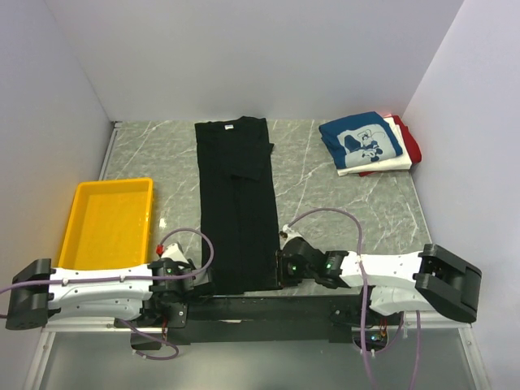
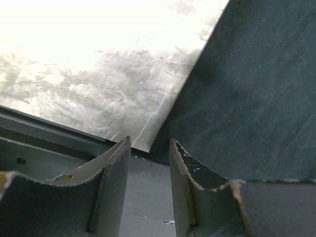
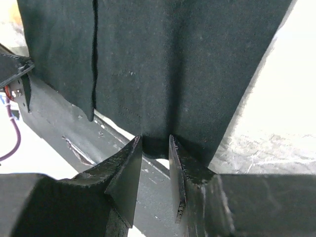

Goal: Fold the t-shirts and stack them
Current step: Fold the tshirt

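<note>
My left gripper edges toward the right in its wrist view onto the t-shirt hem's tray-side corner point(image 1: 210, 290) point(image 2: 160, 152) next and closes, since the t-shirt lies just on that side.
The black t-shirt point(image 1: 236, 203) lies as a long narrow strip down the middle of the marble table, collar at the far end, hem at the near edge. My left gripper point(image 1: 199, 280) is open at the hem's left corner; in the left wrist view the left gripper point(image 2: 148, 143) has the cloth point(image 2: 247, 98)'s corner between its open fingertips. My right gripper point(image 1: 283, 266) is at the hem's right corner. In the right wrist view the right gripper point(image 3: 155, 140) is open, with the hem of the shirt point(image 3: 173, 64) at its tips.
A yellow tray point(image 1: 114, 183) stands at the left. At the far right is a stack of folded tees: blue with a white print point(image 1: 361, 142) on top, white point(image 1: 382, 166) under it, red point(image 1: 410, 142) behind. A dark rail point(image 3: 64, 133) runs along the table's near edge.
</note>
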You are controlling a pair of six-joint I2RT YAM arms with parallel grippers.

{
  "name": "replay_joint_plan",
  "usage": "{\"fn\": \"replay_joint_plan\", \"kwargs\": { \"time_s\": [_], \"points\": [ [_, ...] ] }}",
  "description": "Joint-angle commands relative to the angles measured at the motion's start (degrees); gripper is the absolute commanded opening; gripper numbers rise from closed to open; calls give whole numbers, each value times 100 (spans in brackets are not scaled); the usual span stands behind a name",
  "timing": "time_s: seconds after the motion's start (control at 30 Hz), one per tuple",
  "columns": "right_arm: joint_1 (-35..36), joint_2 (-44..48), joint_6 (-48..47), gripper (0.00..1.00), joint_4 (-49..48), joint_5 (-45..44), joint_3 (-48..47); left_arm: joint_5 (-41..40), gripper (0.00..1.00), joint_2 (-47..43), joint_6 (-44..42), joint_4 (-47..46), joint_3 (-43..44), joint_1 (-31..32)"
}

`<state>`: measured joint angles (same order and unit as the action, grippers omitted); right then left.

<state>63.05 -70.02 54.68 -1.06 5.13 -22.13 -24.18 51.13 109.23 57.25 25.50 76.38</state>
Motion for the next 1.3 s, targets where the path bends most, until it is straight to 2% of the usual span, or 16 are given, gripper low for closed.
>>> {"fn": "replay_joint_plan", "kwargs": {
  "time_s": [0.0, 0.23, 0.37, 0.43, 0.67, 0.97, 1.0, 1.1, 1.13, 1.23, 1.27],
  "points": [
    [111, 154, 105, 36, 185, -152, 218, 10, 43, 90, 55, -206, -71, 26],
    [120, 1769, 254, 45, 1309, -678, 148, 19, 43, 2, 37, -364, -185, 35],
    [120, 2395, 377, 50, 1950, -1083, 209, -7, 42, -16, 28, -425, -229, 26],
    [76, 2501, 430, 52, 1943, -1093, 357, -16, 41, 10, 11, -469, -256, 26],
    [59, 1879, 579, 53, 1039, -768, 675, 28, 38, 204, -60, -645, -273, 26],
    [67, 964, 764, 52, 238, -645, 675, 63, 21, 38, -86, -672, -352, 26],
    [67, 929, 799, 51, 212, -627, 692, 54, 15, 2, -103, -672, -361, 26],
    [67, 937, 808, 38, 229, -592, 745, 45, 1, -139, -244, -698, -335, 35],
    [59, 1024, 799, 28, 333, -609, 745, 28, 1, -165, -323, -698, -309, 26],
    [59, 1340, 764, 20, 553, -644, 702, 2, 1, -209, -516, -637, -133, 26],
    [59, 1446, 738, 14, 728, -653, 693, -7, 1, -209, -569, -619, -11, 26]
  ]
}}
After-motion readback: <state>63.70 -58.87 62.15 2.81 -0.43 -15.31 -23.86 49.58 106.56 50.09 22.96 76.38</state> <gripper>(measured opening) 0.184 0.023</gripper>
